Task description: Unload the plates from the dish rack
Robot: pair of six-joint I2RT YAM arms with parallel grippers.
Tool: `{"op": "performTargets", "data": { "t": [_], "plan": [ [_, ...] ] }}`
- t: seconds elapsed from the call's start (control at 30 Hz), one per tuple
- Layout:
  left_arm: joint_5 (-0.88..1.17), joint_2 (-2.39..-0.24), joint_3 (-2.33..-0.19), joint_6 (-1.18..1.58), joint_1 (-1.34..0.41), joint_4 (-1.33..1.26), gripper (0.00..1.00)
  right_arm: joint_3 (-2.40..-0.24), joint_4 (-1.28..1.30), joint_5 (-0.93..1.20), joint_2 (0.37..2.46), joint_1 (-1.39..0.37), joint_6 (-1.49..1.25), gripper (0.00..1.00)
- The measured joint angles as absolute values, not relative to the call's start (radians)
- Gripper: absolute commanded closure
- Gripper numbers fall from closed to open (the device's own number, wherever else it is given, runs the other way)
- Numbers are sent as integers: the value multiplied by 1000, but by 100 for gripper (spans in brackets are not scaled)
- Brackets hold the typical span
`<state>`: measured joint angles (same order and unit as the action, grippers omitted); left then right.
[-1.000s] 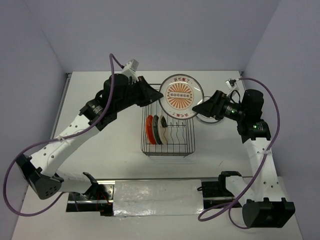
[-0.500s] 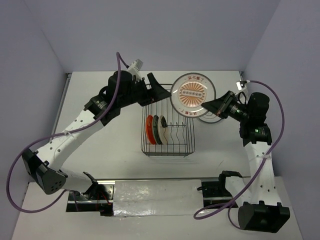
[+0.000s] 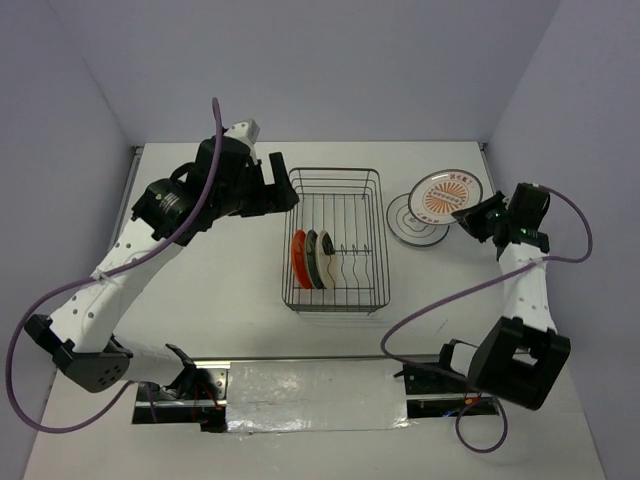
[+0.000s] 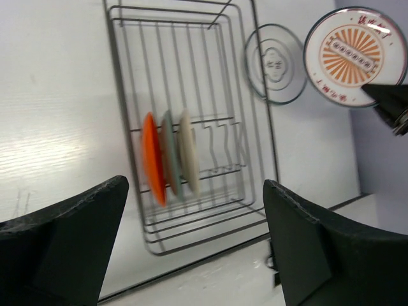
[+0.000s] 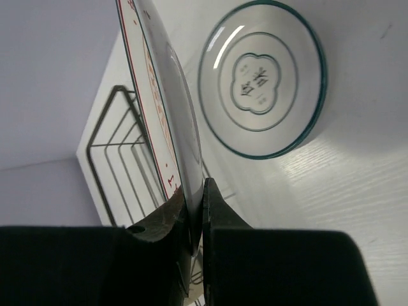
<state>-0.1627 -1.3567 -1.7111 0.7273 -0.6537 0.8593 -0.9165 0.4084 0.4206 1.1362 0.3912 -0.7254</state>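
To get the orange-patterned plate onto the grey-ringed plate (image 3: 416, 221) (image 5: 258, 83), my right gripper should lower and shift toward the dish rack first, because the orange-patterned plate hangs off-center.
The dish rack (image 3: 335, 171) (image 4: 115, 95) stands mid-table with three plates upright on its left side: orange-red (image 3: 299, 258) (image 4: 152, 159), dark (image 3: 312, 258) and cream (image 3: 325, 255) (image 4: 189, 153). A grey-ringed plate (image 3: 410, 222) (image 5: 261, 80) lies flat on the table to the right of the rack. My right gripper (image 3: 472, 215) (image 5: 194, 191) is shut on the rim of the orange-patterned plate (image 3: 445, 193) (image 4: 354, 54) (image 5: 159, 83), which hangs tilted above the grey-ringed plate's right side. Left of the rack's far end, my left gripper (image 3: 285, 190) (image 4: 194, 183) is open and holds nothing.
Black mounts and a white sheet (image 3: 315, 395) run along the near table edge. Purple cables loop from both arms. Walls close in behind and on both sides, and the right arm stands near the right wall.
My left gripper opened, let go of the orange-patterned plate and drew back left. My right gripper shut on that plate and carried it right, over the grey-ringed plate.
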Motion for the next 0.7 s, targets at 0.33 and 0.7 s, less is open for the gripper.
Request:
{"op": "performTargets", "data": {
  "t": [0.33,0.7],
  "plan": [
    [-186,-1332,-1711,622,-650,1004,1,-944,323,434,1526,402,-644,90],
    [-175,-1331,-1637,601,-650,1032,0,-1052,408,427,1666,343,-562,37]
  ]
}}
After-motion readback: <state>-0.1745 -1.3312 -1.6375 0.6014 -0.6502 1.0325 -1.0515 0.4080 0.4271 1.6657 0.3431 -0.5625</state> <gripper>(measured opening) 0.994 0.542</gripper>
